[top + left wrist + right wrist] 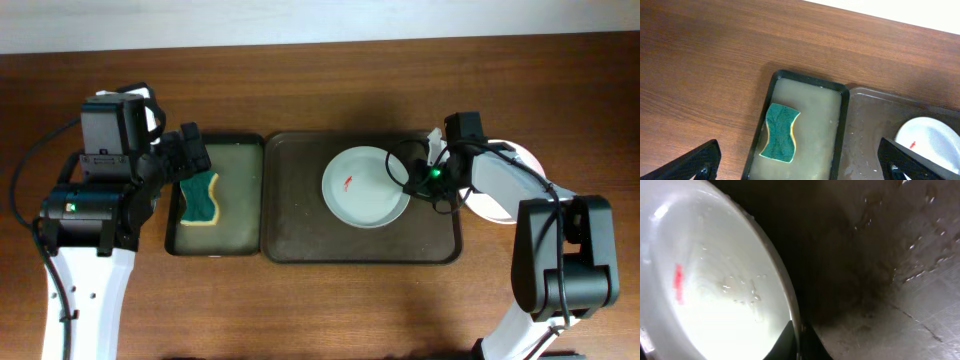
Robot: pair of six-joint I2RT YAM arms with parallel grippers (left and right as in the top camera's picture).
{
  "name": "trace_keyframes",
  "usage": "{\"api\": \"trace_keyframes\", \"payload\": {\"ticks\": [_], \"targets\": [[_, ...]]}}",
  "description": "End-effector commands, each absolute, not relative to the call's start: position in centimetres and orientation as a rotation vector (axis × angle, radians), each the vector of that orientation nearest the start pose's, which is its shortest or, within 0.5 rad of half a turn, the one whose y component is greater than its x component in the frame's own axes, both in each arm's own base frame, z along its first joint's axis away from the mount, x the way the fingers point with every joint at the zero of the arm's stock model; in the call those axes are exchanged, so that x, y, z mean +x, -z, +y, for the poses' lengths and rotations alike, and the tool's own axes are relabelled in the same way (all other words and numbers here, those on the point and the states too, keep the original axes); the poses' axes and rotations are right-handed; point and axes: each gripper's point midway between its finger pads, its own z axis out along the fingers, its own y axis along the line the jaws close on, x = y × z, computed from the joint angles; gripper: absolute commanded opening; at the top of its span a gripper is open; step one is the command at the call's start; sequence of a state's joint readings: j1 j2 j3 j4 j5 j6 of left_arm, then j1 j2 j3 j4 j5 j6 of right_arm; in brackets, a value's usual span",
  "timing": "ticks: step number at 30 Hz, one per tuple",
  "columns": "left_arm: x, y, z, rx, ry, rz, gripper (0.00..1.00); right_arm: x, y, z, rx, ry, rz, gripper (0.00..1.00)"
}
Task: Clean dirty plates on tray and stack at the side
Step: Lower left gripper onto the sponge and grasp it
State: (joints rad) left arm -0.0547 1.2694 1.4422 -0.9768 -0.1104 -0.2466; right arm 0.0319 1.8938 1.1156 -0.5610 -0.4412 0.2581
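Next, my left gripper lowers onto the sponge's narrow middle, as the green sponge (200, 197) lies well below my open fingers.
A white plate (365, 187) with a small red smear lies on the dark brown tray (300, 200). My right gripper (412, 182) is shut on the plate's right rim; the right wrist view shows the rim (785, 300) pinched between the fingers (799, 342) and the red smear on the plate's inside. Another white plate (530, 160) lies right of the tray, mostly hidden by the right arm. My left gripper (192, 150) is open and empty above the green sponge (200, 197), which lies in the smaller black tray (245, 190). The left wrist view shows the sponge (781, 132).
The smaller black tray (810, 85) holds murky water and sits against the brown tray's left side (870, 130). The brown tray's floor is wet (910, 270). Brown wooden table (300, 310) surrounds both trays.
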Motion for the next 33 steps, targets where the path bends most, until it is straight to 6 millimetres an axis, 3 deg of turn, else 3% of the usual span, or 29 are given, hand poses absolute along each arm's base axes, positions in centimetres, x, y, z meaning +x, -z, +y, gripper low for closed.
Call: {"api": "trace_keyframes", "payload": {"ticks": [1,6,10,13,18,24,33], "targets": [[34.5,-28.0,-0.4,-0.258,0.029,2.395,0.88,37.9,-1.8,8.8,0.157,-0.633,2.869,0.15],[35.5,-24.0,-1.7,-0.201,0.076,2.572,0.9,37.9,-1.5,9.2,0.122,-0.566,2.878,0.18],[35.8,-18.6,-1.7,-0.18,0.025,2.819,0.91,37.8,-1.5,9.4,0.114,-0.567,2.881,0.18],[36.2,-14.1,-1.0,-0.193,-0.057,2.952,0.98,37.9,-1.5,9.4,0.114,-0.567,2.88,0.18],[36.9,-9.5,-0.4,-0.197,-0.137,3.059,0.84,37.9,-1.5,9.4,0.113,-0.567,2.877,0.18],[36.8,-6.5,1.3,-0.199,-0.308,3.121,0.84,37.9,-1.5,9.4,0.113,-0.567,2.878,0.18],[37.2,-3.2,1.3,-0.212,-0.323,3.161,0.84,37.9,-1.5,9.4,0.113,-0.567,2.877,0.18]]}}
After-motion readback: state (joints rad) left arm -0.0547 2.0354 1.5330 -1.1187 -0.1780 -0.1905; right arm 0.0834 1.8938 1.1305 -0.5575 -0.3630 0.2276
